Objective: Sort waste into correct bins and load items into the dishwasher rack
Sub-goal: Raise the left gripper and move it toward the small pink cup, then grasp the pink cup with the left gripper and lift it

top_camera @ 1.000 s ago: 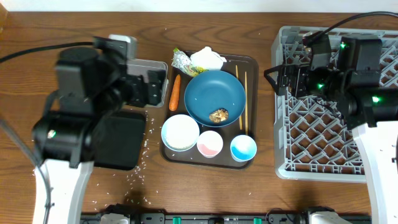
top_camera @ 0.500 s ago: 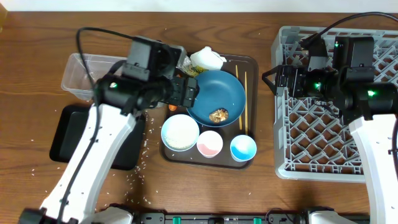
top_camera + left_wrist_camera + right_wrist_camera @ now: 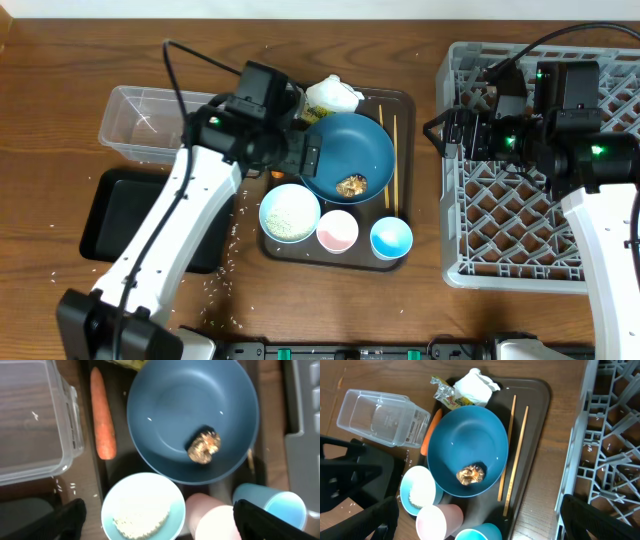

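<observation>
I should next move my left gripper's open fingers back and down, one on each side of the pink cup's rim (image 3: pixel 320 231) (image 3: pixel 197 526) beside the rice bowl. The cup stands below and back from the gripper.
My left gripper (image 3: pixel 300 160) hangs open high above the left part of the serving tray (image 3: pixel 402 100), empty, its fingers (image 3: pixel 70 517) behind the white bowl (image 3: pixel 142 507) of rice. Beside it lie the carrot (image 3: pixel 102 415) and the dark-blue dish (image 3: pixel 192 420) holding the brown lump (image 3: pixel 204 447). The pink cup (image 3: pixel 337 231) and blue cup (image 3: pixel 391 238) stand at the tray's front. Chopsticks (image 3: pixel 512 450), tissue (image 3: pixel 476 387) and wrapper (image 3: pixel 445 395) lie at its right and back. My right gripper (image 3: pixel 450 130) is open above the rack's (image 3: pixel 540 230) left edge.
The clear tub (image 3: pixel 140 120) stands left of the serving tray, with the black tray (image 3: pixel 110 215) in front of it. Loose rice grains (image 3: pixel 225 255) are scattered on the wooden table near the black tray's right side.
My left arm has swung right, from above the tub and black tray to above the serving tray's left side, uncovering the tub. The right arm has barely moved.
</observation>
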